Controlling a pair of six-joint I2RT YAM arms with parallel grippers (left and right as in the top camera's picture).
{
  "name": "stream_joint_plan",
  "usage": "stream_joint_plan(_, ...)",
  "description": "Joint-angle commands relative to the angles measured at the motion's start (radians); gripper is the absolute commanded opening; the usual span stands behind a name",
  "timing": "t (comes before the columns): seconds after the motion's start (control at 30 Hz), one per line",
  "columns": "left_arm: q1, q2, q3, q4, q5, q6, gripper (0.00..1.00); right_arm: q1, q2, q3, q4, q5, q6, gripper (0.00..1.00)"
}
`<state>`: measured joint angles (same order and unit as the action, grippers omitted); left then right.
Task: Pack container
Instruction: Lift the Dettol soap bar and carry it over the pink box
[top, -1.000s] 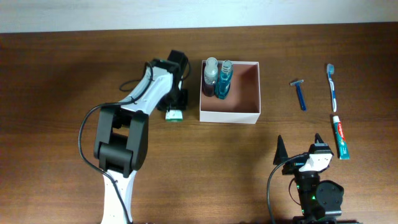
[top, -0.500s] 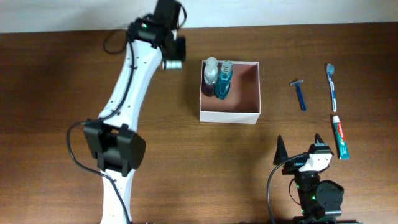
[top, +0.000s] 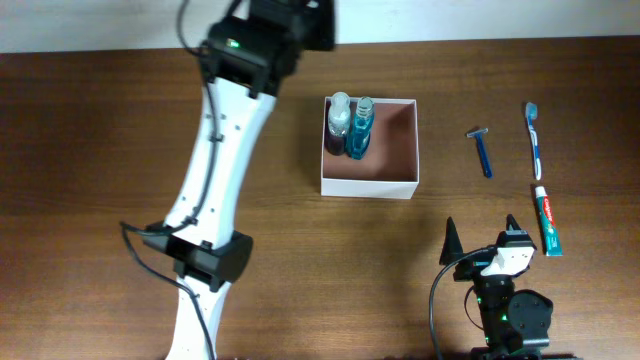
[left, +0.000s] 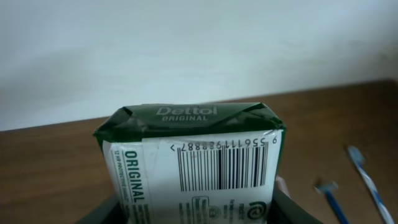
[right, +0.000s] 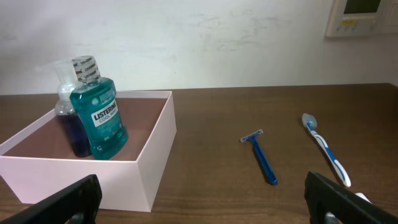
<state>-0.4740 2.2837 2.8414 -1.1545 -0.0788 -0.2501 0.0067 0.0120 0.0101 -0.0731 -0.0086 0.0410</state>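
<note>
Next I need to move my left gripper to the right in the overhead view and down to release the soap, since the box's bare bottom lies below it that way.
The container (top: 369, 186) is a white box with a reddish-brown inside, at the table's centre; it also shows in the right wrist view (right: 152, 163). In its far left corner stand a blue-green Listerine bottle (top: 360, 128) (right: 100, 116) and a dark clear-capped bottle (top: 339, 120) (right: 67, 122). My left gripper (top: 305, 22) (left: 199, 214) is raised high near the back edge, left of the box, and shut on a green-and-white Dettol soap bar (left: 189, 155). My right gripper (top: 481, 240) (right: 202, 208) is open and empty, low in front of the box.
Right of the box lie a blue razor (top: 483, 151) (right: 262, 155), a blue-and-white toothbrush (top: 535, 138) (right: 324, 148) and a toothpaste tube (top: 546, 220). The left arm (top: 215, 160) stretches over the left half of the table. A pale wall stands behind.
My left gripper has lifted the soap bar from the table left of the box and risen toward the back edge. The right arm has not moved.
</note>
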Motion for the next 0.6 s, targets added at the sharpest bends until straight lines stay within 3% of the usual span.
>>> stream_joint_plan(0.0, -0.053, -0.005, -0.002, 0.023, 0.007, 0.016, 0.42, -0.008, -0.008, -0.005, -0.005, -0.010, -0.008, 0.99)
stream_joint_plan(0.57, -0.180, 0.101, -0.027, 0.028, 0.011, 0.017, 0.43, -0.008, -0.008, -0.005, -0.005, -0.009, -0.008, 0.99)
